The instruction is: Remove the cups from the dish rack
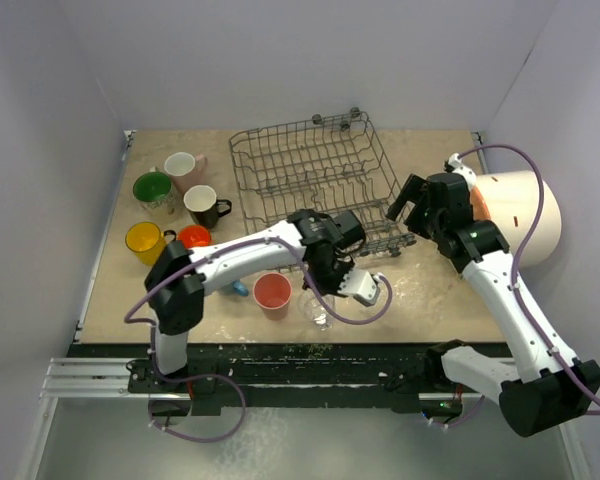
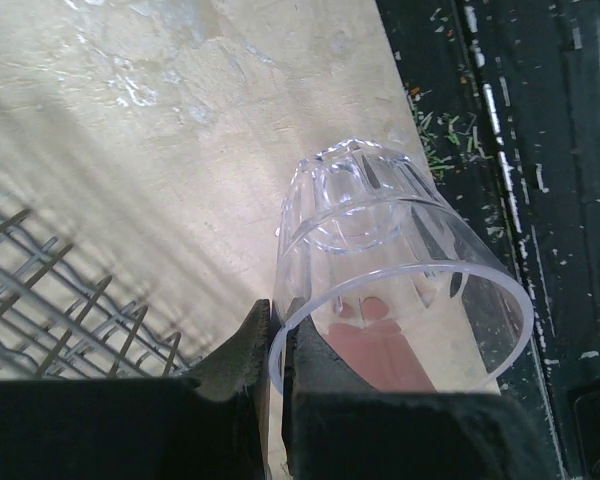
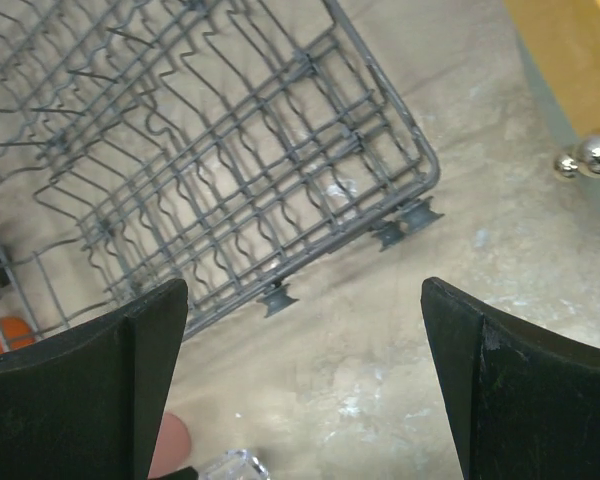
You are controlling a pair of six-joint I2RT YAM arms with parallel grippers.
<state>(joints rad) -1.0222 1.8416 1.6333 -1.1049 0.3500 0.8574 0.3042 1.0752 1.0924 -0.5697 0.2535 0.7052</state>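
Note:
The spot on the bare tabletop beside the pink tumbler is empty, so next I need to lower my left gripper, put the clear glass's base down there and let go of the clear glass's rim.
The dark grey wire dish rack point(image 1: 315, 175) stands at the back middle with no cup showing in it. My left gripper point(image 1: 323, 295) is shut on the rim of the clear glass point(image 1: 320, 312), one finger inside and one outside, low over the table in front of the rack. In the left wrist view the gripper point(image 2: 278, 360) holds the glass point(image 2: 380, 240) tilted, base pointing away. The pink tumbler point(image 1: 272, 292) stands just left of it. My right gripper point(image 1: 400, 213) is open and empty over the rack's near right corner point(image 3: 280, 190).
Cream mug with green inside point(image 1: 152, 188), pale pink mug point(image 1: 183, 167), black mug point(image 1: 202, 205), yellow mug point(image 1: 143, 240) and orange mug point(image 1: 194, 236) stand at the left. A blue cup point(image 1: 239, 288) peeks from under my left arm. A big white cylinder point(image 1: 525, 215) lies at the right edge.

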